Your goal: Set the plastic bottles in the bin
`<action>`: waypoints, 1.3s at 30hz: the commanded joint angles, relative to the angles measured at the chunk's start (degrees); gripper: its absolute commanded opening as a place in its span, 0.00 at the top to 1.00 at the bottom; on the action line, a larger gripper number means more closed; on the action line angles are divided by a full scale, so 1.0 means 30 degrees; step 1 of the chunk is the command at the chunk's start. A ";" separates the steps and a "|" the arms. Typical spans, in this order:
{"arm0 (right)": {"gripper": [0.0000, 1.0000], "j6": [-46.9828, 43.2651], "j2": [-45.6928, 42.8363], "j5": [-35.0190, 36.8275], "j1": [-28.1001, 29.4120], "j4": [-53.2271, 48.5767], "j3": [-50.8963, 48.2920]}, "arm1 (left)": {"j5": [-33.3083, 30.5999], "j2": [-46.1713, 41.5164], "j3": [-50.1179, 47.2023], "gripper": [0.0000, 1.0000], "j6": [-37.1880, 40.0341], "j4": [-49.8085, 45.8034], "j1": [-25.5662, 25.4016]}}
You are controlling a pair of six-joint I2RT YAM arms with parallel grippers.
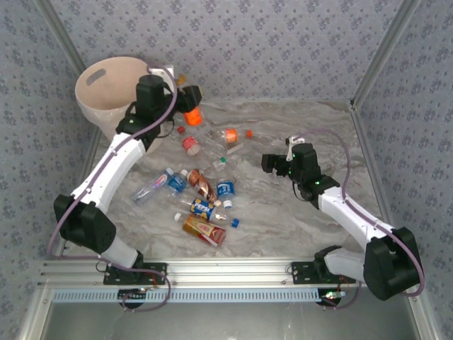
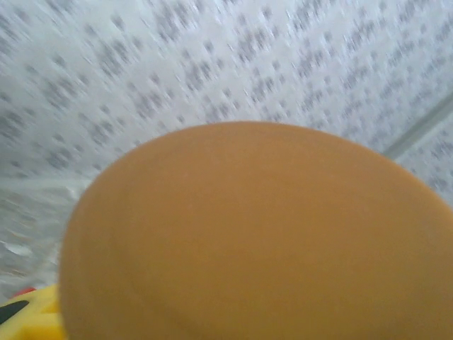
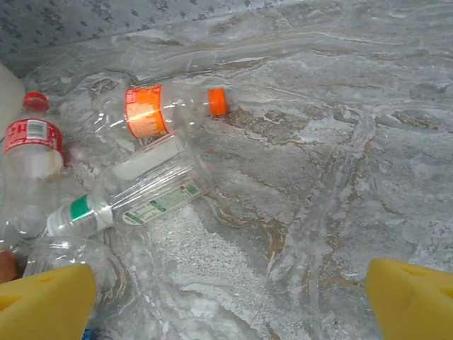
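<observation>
The left gripper swings over the bin's opening (image 1: 110, 83) next to release the orange bottle (image 1: 192, 115), as the bin stands beside this gripper, away from my right gripper.
The pale pink-beige bin (image 1: 106, 88) stands at the far left corner of the table. Just to its right, above the table, my left gripper (image 1: 190, 103) is shut on an orange plastic bottle (image 1: 192, 115). In the left wrist view that bottle's orange cap (image 2: 262, 241) is very close, with one yellow finger pad (image 2: 28, 319) beside it. Several plastic bottles (image 1: 202, 209) lie scattered mid-table. My right gripper (image 1: 272, 164) hovers open right of them, its yellow fingers (image 3: 414, 297) wide apart over bare table. An orange-labelled bottle (image 3: 145, 112) and a green-labelled bottle (image 3: 134, 191) lie ahead of it.
A red-labelled bottle (image 3: 32, 138) lies at the left of the right wrist view. Patterned walls close the table on three sides. A metal rail (image 1: 233, 273) runs along the near edge by the arm bases. The marbled tabletop (image 1: 304, 127) is bare at the right.
</observation>
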 commanded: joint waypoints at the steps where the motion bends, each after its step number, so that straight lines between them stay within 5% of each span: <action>1: 0.00 0.0499 0.0489 0.0701 -0.0111 -0.0322 0.0639 | -0.1963 -0.0423 0.1383 0.52 0.1123 -0.0840 0.0919; 26: 0.00 0.0878 0.1467 0.0944 -0.0089 -0.0604 0.0874 | -1.2125 0.1347 0.3684 0.51 0.9194 0.0257 0.4622; 39: 0.00 0.1200 0.2240 0.0506 -0.0059 -0.1256 0.1539 | -1.3952 0.3584 0.4978 0.50 0.5398 -0.4911 0.6535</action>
